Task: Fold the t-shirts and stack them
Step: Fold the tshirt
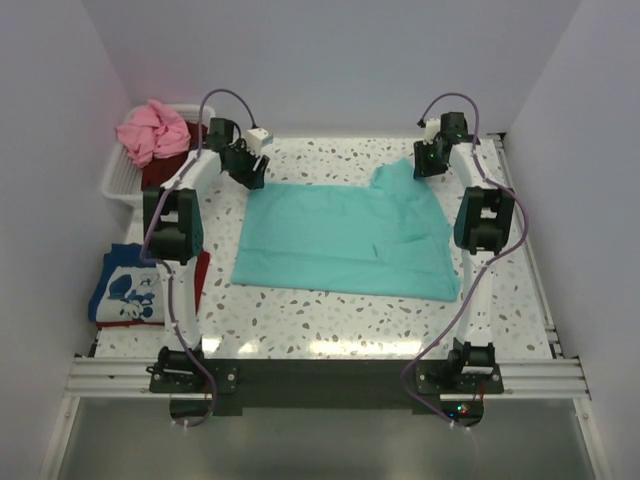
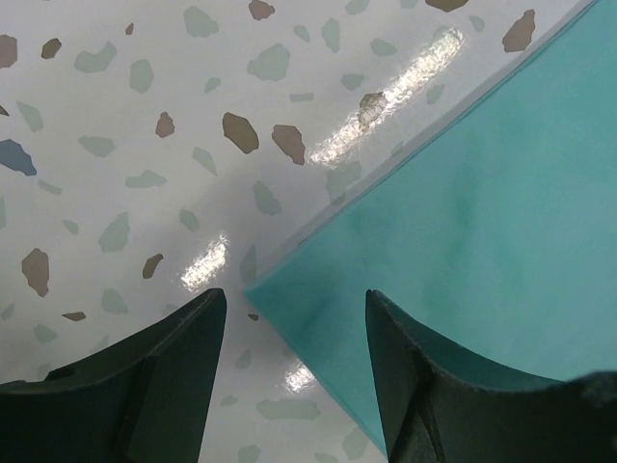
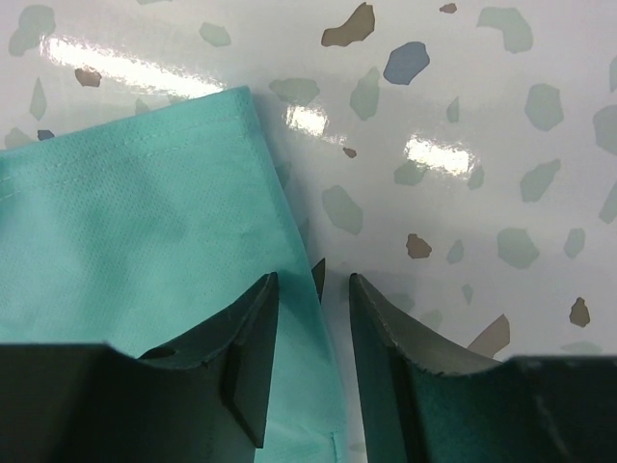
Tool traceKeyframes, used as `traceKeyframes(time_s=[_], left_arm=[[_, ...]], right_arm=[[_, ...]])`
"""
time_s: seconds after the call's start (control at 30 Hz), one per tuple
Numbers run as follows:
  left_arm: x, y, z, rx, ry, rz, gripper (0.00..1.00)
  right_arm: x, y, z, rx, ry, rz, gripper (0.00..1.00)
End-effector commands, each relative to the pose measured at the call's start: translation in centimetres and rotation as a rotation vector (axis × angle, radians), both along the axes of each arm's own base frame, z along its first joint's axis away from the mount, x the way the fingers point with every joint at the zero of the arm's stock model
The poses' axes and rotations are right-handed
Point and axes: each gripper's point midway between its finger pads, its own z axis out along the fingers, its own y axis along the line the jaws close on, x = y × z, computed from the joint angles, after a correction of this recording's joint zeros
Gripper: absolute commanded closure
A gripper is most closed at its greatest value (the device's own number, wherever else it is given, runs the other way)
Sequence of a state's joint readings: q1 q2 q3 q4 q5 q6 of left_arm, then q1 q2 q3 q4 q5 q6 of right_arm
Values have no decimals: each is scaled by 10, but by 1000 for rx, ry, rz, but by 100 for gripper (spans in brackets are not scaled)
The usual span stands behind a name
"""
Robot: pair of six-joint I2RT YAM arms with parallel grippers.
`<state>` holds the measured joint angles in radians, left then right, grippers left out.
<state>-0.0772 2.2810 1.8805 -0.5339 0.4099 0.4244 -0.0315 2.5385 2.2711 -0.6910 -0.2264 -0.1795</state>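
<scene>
I will lower my left gripper around the teal-green t-shirt's far corner toward the basket and close it next, as that corner lies below the open fingers.
A teal-green t-shirt lies with its near side folded in over the body in the middle of the table. My left gripper hovers at its far left corner. In the left wrist view the gripper is open, with the shirt's corner lying flat between the fingers. My right gripper is at the shirt's far right sleeve. In the right wrist view the gripper has its jaws a narrow gap apart, straddling the edge of the teal cloth, which still lies on the table.
A white slatted basket at the far left holds a pink tee and a dark maroon one. A folded blue tee with white print lies on a red tee at the left edge.
</scene>
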Motion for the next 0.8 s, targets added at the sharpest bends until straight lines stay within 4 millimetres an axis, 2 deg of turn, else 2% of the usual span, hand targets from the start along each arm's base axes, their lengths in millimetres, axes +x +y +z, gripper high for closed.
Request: traceKeyframes(time_s=[0.0, 0.07, 0.17, 0.2, 0.3, 0.53, 0.67, 0.73, 0.77], left_arm=[[9, 7, 2, 32, -10, -30, 35], [13, 8, 2, 41, -15, -29, 35], [22, 14, -2, 54, -30, -4, 37], [25, 16, -2, 53, -40, -3, 37], [27, 16, -3, 55, -51, -35, 39], [24, 9, -14, 11, -43, -128, 43], [23, 6, -27, -8, -19, -135, 44], [23, 7, -31, -6, -13, -139, 46], [22, 7, -36, -3, -6, -140, 51]], right_arm=[[-6, 4, 1, 15, 16, 7, 62], [-8, 11, -2, 46, 27, 29, 64], [-9, 16, -5, 73, 39, 48, 74], [-10, 15, -5, 72, 46, 49, 83], [-9, 15, -5, 70, 46, 51, 99], [-8, 13, -2, 60, 31, 37, 100], [-7, 13, -3, 59, 32, 33, 100], [-7, 12, -3, 58, 32, 32, 100], [-6, 12, -2, 59, 28, 31, 100]])
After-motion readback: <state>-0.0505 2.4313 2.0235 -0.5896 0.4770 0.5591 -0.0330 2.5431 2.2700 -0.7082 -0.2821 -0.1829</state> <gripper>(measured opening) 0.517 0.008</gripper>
